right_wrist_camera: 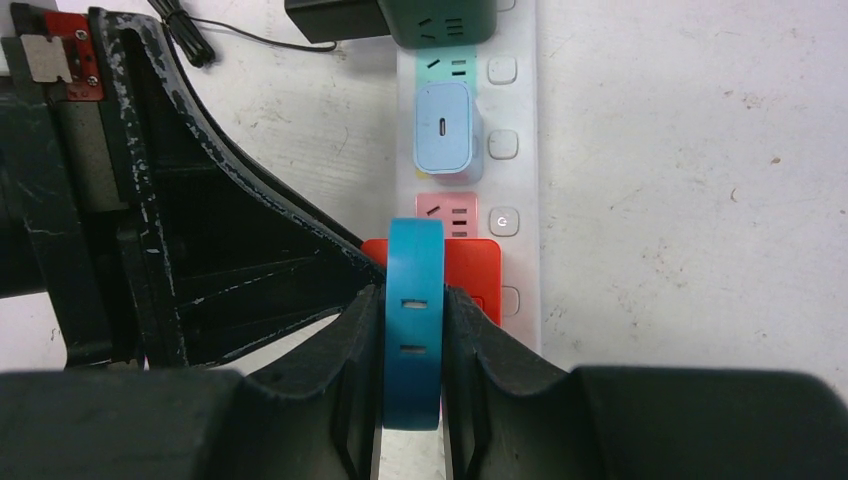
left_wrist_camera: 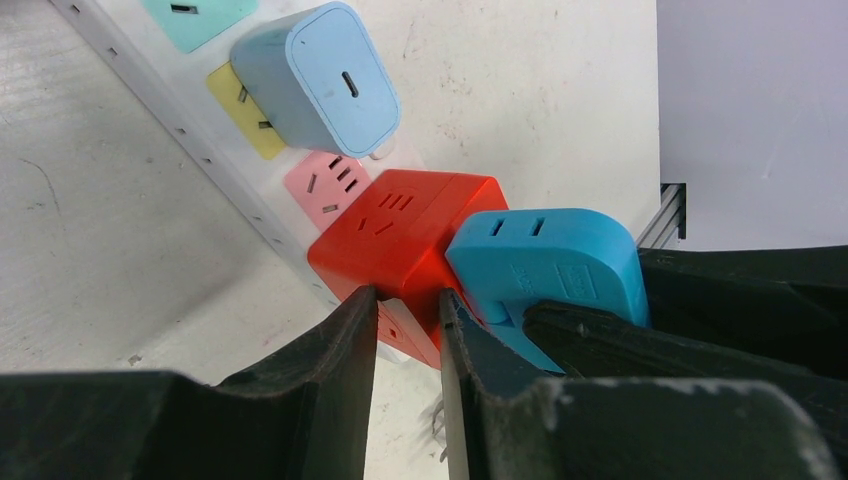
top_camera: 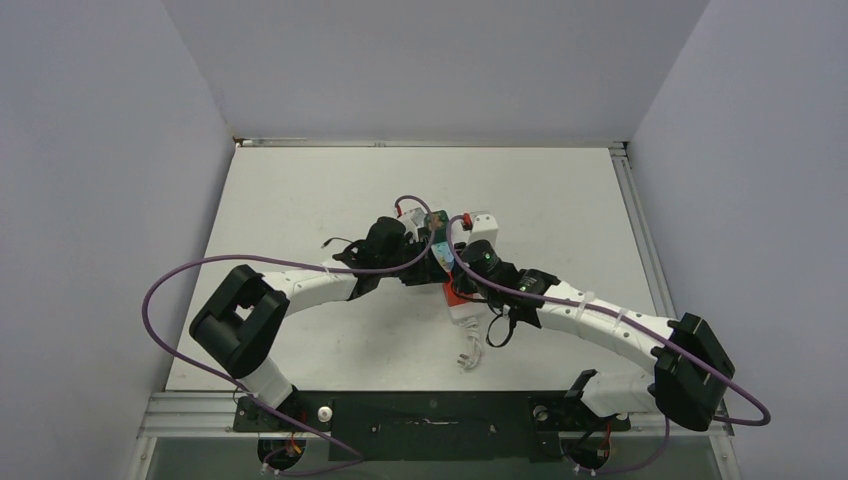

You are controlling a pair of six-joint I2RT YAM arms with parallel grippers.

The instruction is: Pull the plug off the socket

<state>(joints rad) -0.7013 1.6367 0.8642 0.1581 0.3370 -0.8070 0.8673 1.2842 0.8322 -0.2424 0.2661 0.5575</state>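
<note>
The tabletop is clear to the right of my right gripper in the top view, so I will pull the blue plug off that way, then lower it and let it go.
The socket, a long white power strip [right_wrist_camera: 515, 150] with pastel outlets, lies mid-table [top_camera: 462, 318]. A red cube adapter [left_wrist_camera: 400, 225] is plugged into its near end. A bright blue plug [right_wrist_camera: 415, 300] sits on top of the red cube. My right gripper [right_wrist_camera: 415, 330] is shut on the blue plug, one finger on each flat face. My left gripper [left_wrist_camera: 402, 305] is shut on the lower corner of the red cube, right next to the blue plug [left_wrist_camera: 550, 260]. In the top view both grippers [top_camera: 440, 268] meet over the strip.
A light blue USB charger [right_wrist_camera: 447, 125] is plugged in two outlets from the red cube, with an empty pink outlet [right_wrist_camera: 448, 213] between them. A dark adapter [right_wrist_camera: 440, 20] sits at the far end. The strip's short cord [top_camera: 470, 355] lies toward me.
</note>
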